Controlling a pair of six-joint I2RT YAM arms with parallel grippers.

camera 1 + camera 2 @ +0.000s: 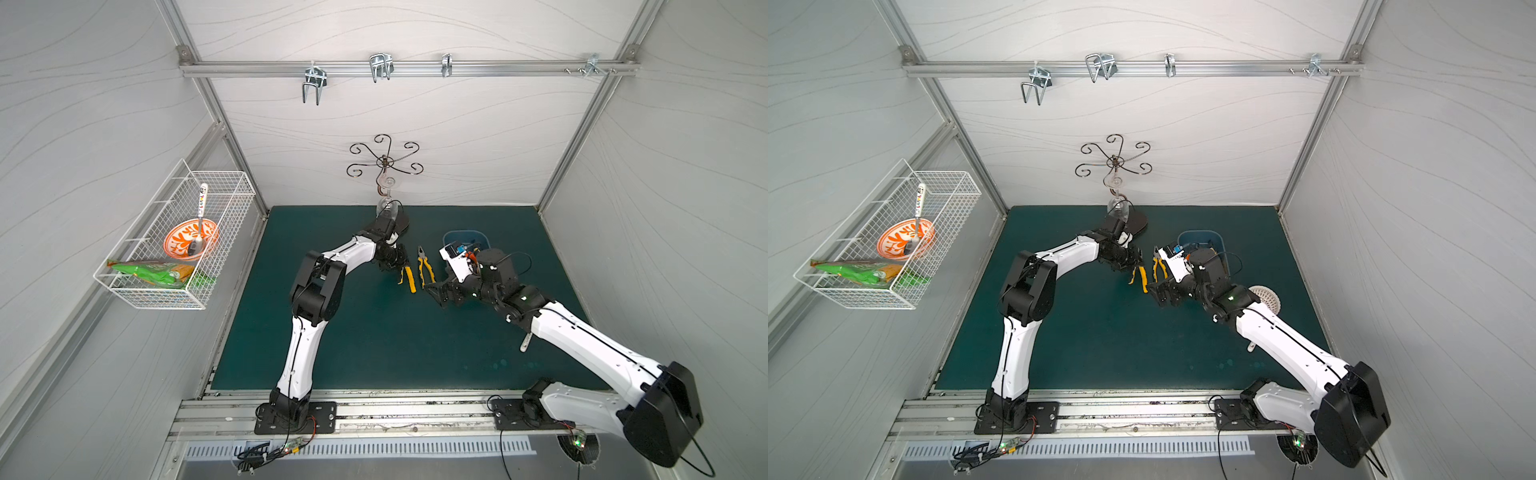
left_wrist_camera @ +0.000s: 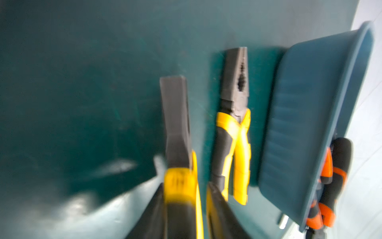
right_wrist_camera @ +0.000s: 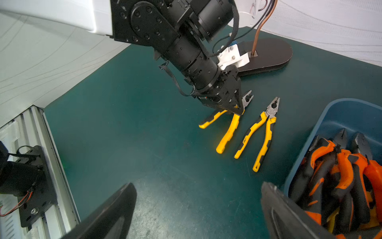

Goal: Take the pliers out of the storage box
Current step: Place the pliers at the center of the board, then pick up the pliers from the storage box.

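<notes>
Several pliers are still inside the storage box, so next my right gripper will swing over the blue storage box and move down onto a black handle.
The blue storage box stands at the back right of the green mat, also seen in both top views. Several orange-and-black pliers lie in it. One yellow-and-black pliers lies flat on the mat left of the box. A second yellow pliers rests beside it, under my left gripper. The left jaws straddle its handle with a slim gap on one side. My right gripper hangs wide open and empty just in front of the box.
A wire glass stand with a dark oval base stands behind the left gripper at the back wall. A white wire basket with a bowl, a spoon and a green packet hangs on the left wall. A round white object lies behind the right arm.
</notes>
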